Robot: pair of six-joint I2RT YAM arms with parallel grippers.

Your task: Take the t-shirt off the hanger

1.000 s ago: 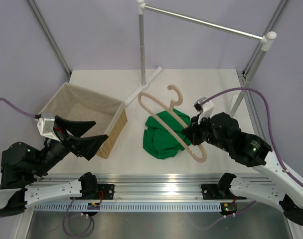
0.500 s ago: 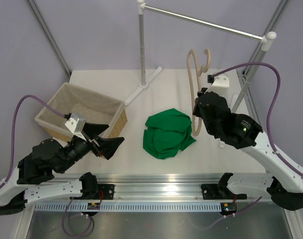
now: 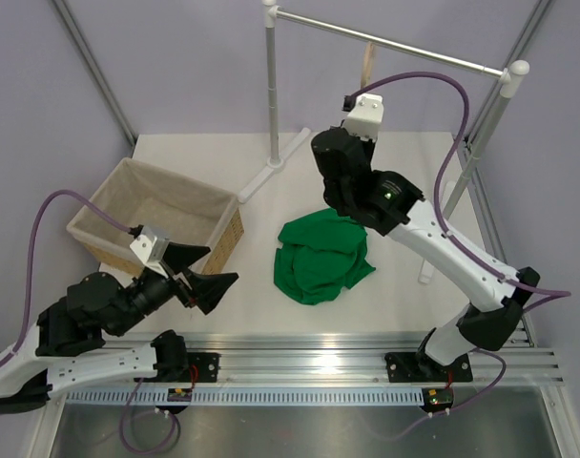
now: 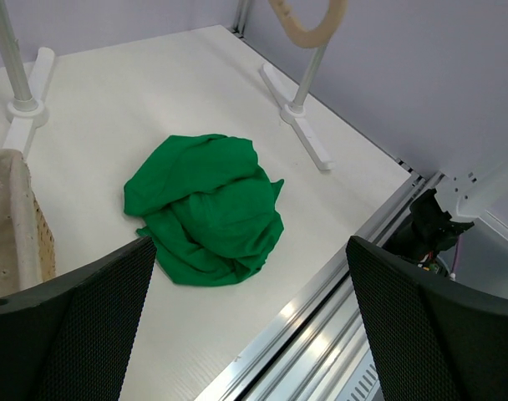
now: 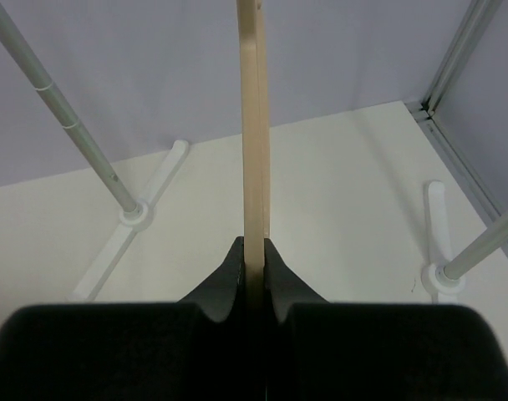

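The hanger goes outward to the metal bar [image 3: 374, 39] in my right gripper next. The gripper then opens with the hanger on the bar, since the t-shirt lies on the tabletop.
The bright green t-shirt [image 3: 321, 256] lies crumpled in a heap on the white table, off the hanger; the left wrist view shows it too [image 4: 208, 209]. The pale wooden hanger [image 5: 254, 125] is bare and stands edge-on, with my right gripper [image 5: 254, 251] shut on it. From above, only a thin strip of the hanger [image 3: 368, 60] shows by the metal rail, over my raised right wrist. A curved end of the hanger [image 4: 308, 21] hangs at the top of the left wrist view. My left gripper [image 3: 209, 270] is open and empty, held up at the front left, short of the t-shirt.
A wicker basket [image 3: 156, 205] with a cloth lining stands at the left, behind my left gripper. A metal clothes rail [image 3: 395, 43] spans the back on two white-footed posts [image 3: 271, 86]. An aluminium rail [image 3: 300, 343] runs along the table's front edge.
My right arm has swung the bare hanger up from beside the t-shirt to the metal rail. The left gripper has shifted right, away from the basket. The t-shirt stays on the table.
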